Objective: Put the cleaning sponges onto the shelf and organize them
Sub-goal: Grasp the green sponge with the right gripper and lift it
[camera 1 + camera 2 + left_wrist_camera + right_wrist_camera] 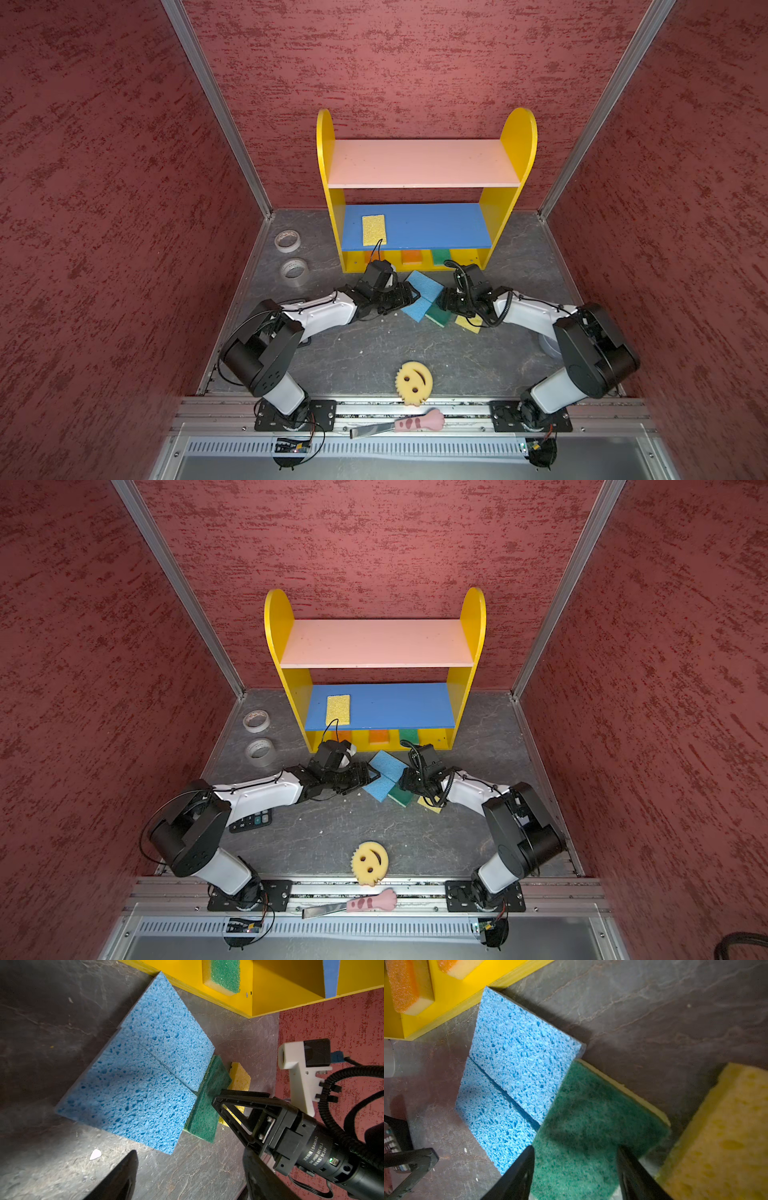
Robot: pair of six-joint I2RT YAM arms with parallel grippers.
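Next, my right gripper shifts away from the blue pair onto the green sponge's corner facing the yellow sponge (664, 1126), because bare floor shows beside it there.
Two blue sponges (420, 287) lie side by side on the floor before the shelf (517, 137), with a green sponge (591, 1105) and a yellow sponge (468, 323) next to them. My right gripper (575, 1151) is open, its fingers straddling the green sponge's near end. My left gripper (190, 1159) is open and empty over bare floor beside the blue pair. Another yellow sponge (374, 230) lies on the blue board. Orange (411, 257) and green (440, 257) sponges sit on the base. The smiley sponge (414, 382) lies near the front rail.
Two grey tape rolls (286, 241) (294, 270) lie left of the shelf. A pink cat-paw tool (415, 423) rests on the front rail. A calculator (251, 820) lies under my left arm. Red walls close in three sides.
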